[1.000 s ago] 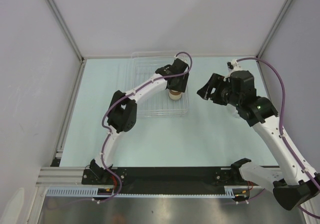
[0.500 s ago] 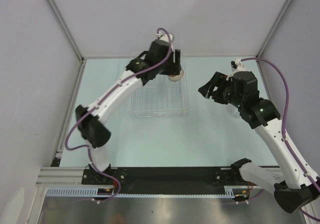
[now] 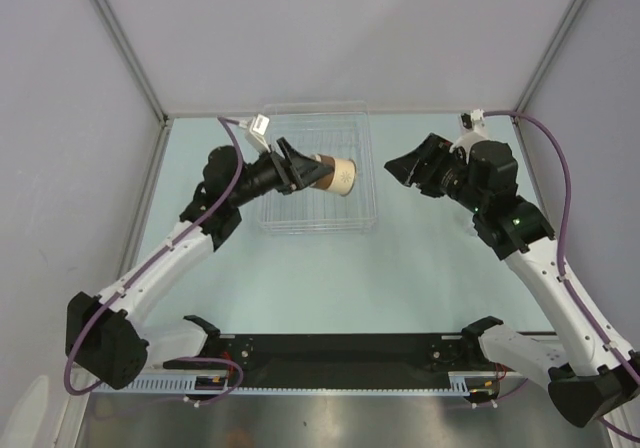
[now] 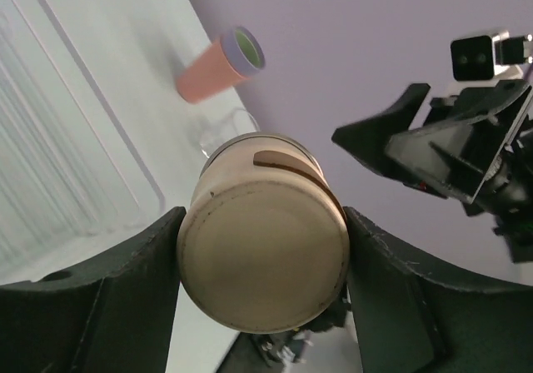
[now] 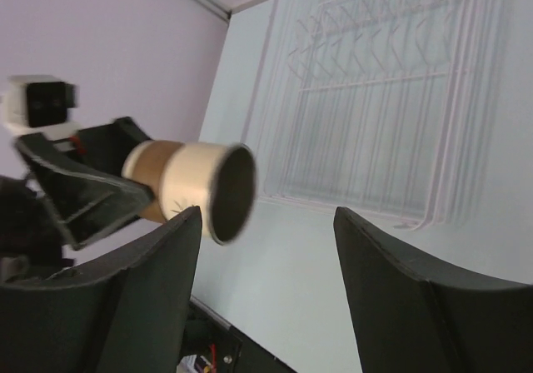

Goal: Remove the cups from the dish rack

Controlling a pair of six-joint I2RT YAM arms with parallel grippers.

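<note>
Next, my right gripper will swing left in the top view and turn its open fingers onto the cream cup's rim [image 3: 352,177] [image 5: 215,190], since the cup's opening points toward the gripper.
My left gripper [image 3: 316,171] is shut on a cream cup [image 3: 338,176] with a tan band, held on its side in the air over the dish rack [image 3: 300,214]. The left wrist view shows the cup's round base [image 4: 262,265] squeezed between both fingers [image 4: 125,290]. Its open mouth [image 5: 229,191] points at my right gripper [image 3: 398,169], which stands open a short way off with nothing between its fingers [image 5: 391,290]. A salmon-pink cup [image 4: 212,69] with a lavender one nested inside stands on the table beyond. A clear cup [image 4: 223,133] stands near it.
The transparent ribbed rack [image 5: 375,98] sits at the far middle of the pale green table [image 3: 300,278]. Grey walls with metal posts [image 3: 120,43] close in the back and sides. The black base rail [image 3: 340,348] runs along the near edge.
My left arm has lifted the cup out of the rack, swung left and turned it sideways, mouth toward the right gripper. The right gripper has edged a little left.
</note>
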